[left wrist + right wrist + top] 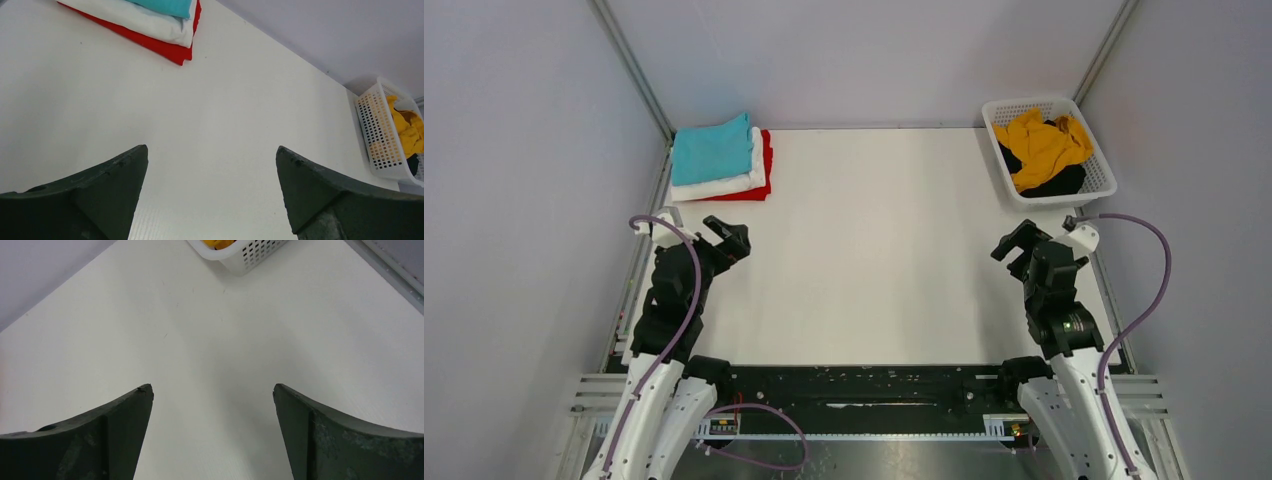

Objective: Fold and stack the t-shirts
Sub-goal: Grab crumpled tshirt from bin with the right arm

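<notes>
Next, my right gripper reaches outward and comes down onto the orange t-shirt's crumpled middle (1054, 146), since the mustard-orange t-shirt lies atop the black one in the basket.
A folded stack lies at the table's far left: a teal t-shirt (712, 149) on a white t-shirt (724, 184) on a red t-shirt (767, 160). The stack also shows in the left wrist view, teal (167, 6), white (145, 20), red (162, 46). A mustard-orange t-shirt (1042, 145) and a black t-shirt (1056, 184) lie crumpled in the white lattice basket (1097, 158) at the far right. My left gripper (732, 236) is open and empty near the left edge. My right gripper (1016, 243) is open and empty near the right edge.
The basket shows in the left wrist view (377, 135) and the right wrist view (245, 257). The white table (874, 250) is walled by grey panels with metal rails along the left and right edges. A black rail runs across the front.
</notes>
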You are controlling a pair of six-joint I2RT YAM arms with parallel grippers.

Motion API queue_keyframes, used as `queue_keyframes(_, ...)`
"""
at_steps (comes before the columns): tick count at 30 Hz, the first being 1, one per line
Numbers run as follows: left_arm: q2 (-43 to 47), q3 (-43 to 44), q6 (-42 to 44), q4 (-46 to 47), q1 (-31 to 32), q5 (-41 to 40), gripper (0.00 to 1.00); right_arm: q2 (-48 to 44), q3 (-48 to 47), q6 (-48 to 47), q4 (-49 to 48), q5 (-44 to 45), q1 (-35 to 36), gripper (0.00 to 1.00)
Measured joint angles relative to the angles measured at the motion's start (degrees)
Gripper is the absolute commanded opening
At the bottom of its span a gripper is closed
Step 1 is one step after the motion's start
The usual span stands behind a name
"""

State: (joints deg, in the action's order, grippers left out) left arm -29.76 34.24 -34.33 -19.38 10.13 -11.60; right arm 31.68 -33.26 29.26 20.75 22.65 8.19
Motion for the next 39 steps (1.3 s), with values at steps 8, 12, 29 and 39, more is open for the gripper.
queue_keyframes(8, -0.4, 0.0, 0.1, -0.1, 0.0, 0.4, 0.99, 15.6, -10.8, -6.1, -4.8, 2.3, -1.4, 0.98)
queue_keyframes(12, -0.8, 0.0, 0.2, -0.1, 0.0, 0.4, 0.99, 30.7, -21.6, -9.0, -7.8, 0.0, -8.4, 0.98)
queue_keyframes(29, -6.0, 0.0, 0.4, 0.9, 0.0, -1.4, 0.99, 88.8, -74.7, -29.3, -3.1, -11.8, -23.0, 0.98)
queue_keyframes(39, -8.9, 0.0, 0.4, 3.3, 0.0, -2.7, 0.99, 110.5, -96.2, -35.0, 7.8, -11.9, -23.3, 0.67)
